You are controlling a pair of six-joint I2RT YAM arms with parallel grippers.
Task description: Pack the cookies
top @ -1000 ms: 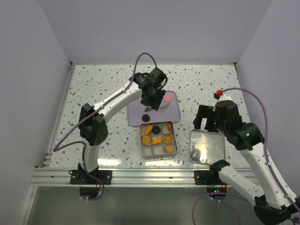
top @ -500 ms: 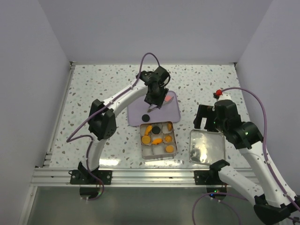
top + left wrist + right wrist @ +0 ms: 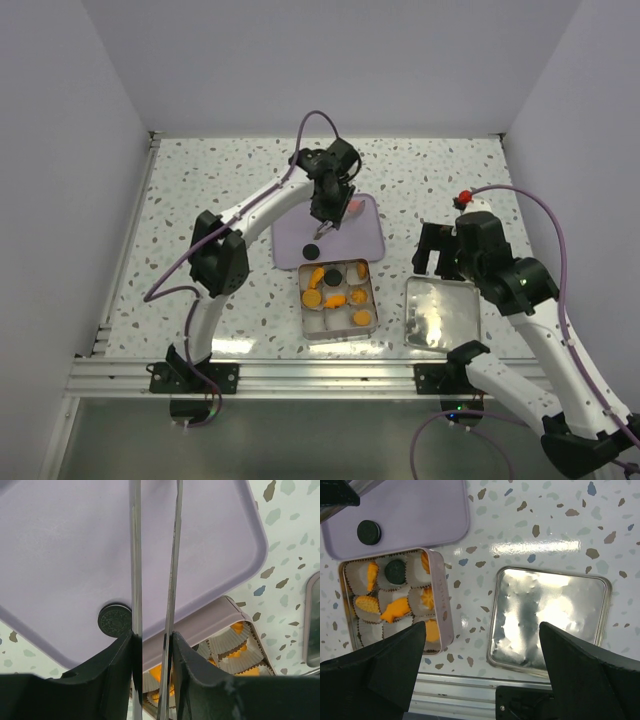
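Observation:
I should next pull my left gripper back from the lavender tray and bring the tweezer tips over the middle cup of the tin's near row (image 3: 338, 319), since that cup is empty.
My left gripper (image 3: 326, 212) hangs over the lavender tray (image 3: 368, 240), shut on a pair of thin metal tweezers (image 3: 134, 555). The tweezer tips run out of the left wrist view. A black cookie (image 3: 312, 250) lies on the tray just left of the blades (image 3: 114, 621). A pinkish cookie (image 3: 353, 208) is held between the tweezer tips. The open pink tin (image 3: 303, 305) holds several orange cookies (image 3: 313, 297) and one black cookie (image 3: 395, 571) in white paper cups. My right gripper (image 3: 432, 262) is open and empty above the table (image 3: 482, 625).
A square silver lid (image 3: 443, 312) lies inner side up to the right of the tin, also in the right wrist view (image 3: 550, 620). The tin touches the tray's near edge. An aluminium rail (image 3: 300, 375) runs along the table's near edge.
My left gripper has moved slightly right and farther over the tray and now covers part of the pinkish cookie; its elbow has swung right. The right arm has not moved.

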